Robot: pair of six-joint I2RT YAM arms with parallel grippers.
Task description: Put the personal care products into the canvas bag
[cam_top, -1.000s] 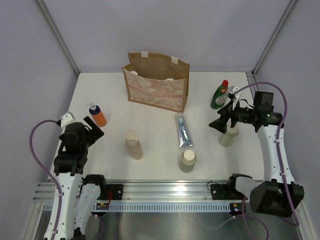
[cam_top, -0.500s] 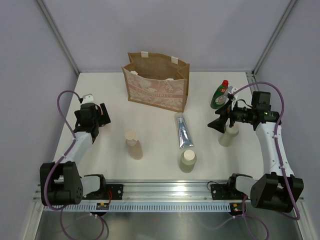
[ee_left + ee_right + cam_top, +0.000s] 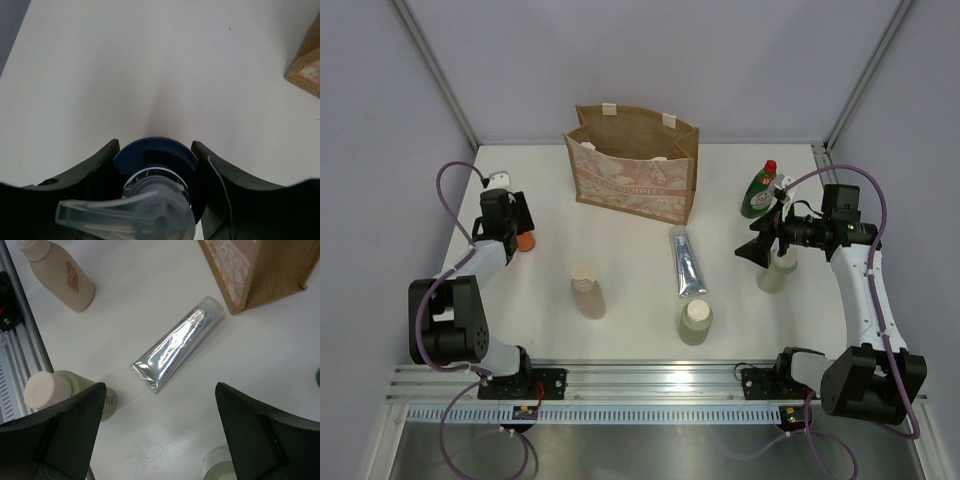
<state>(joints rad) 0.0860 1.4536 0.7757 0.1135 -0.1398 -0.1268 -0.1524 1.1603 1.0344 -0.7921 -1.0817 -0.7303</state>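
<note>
The orange bottle should next go up and outward, to the right in the top view, across the rim of the bag's opening [image 3: 640,140], and my left gripper should release it.
The small orange bottle [image 3: 525,240] stands at the left of the table. My left gripper [image 3: 515,230] is down over it, its fingers pressed to both sides of the blue pump collar [image 3: 155,150]. The canvas bag [image 3: 635,170] stands open at the back centre. My right gripper [image 3: 755,250] is open and empty, hovering beside a beige bottle [image 3: 775,272]. The silver-blue tube [image 3: 687,262] lies flat in the middle and also shows in the right wrist view [image 3: 175,350]. Two more beige bottles [image 3: 587,290] [image 3: 696,322] stand near the front. The green red-capped bottle [image 3: 758,192] stands at the back right.
The metal rail [image 3: 650,385] with both arm bases runs along the near edge. Grey walls close in the back and sides. A corner of the bag shows in the left wrist view [image 3: 305,75] and the right wrist view [image 3: 255,275].
My left arm has swung from the front left out to the orange bottle and come down over its pump. My right arm has barely moved.
</note>
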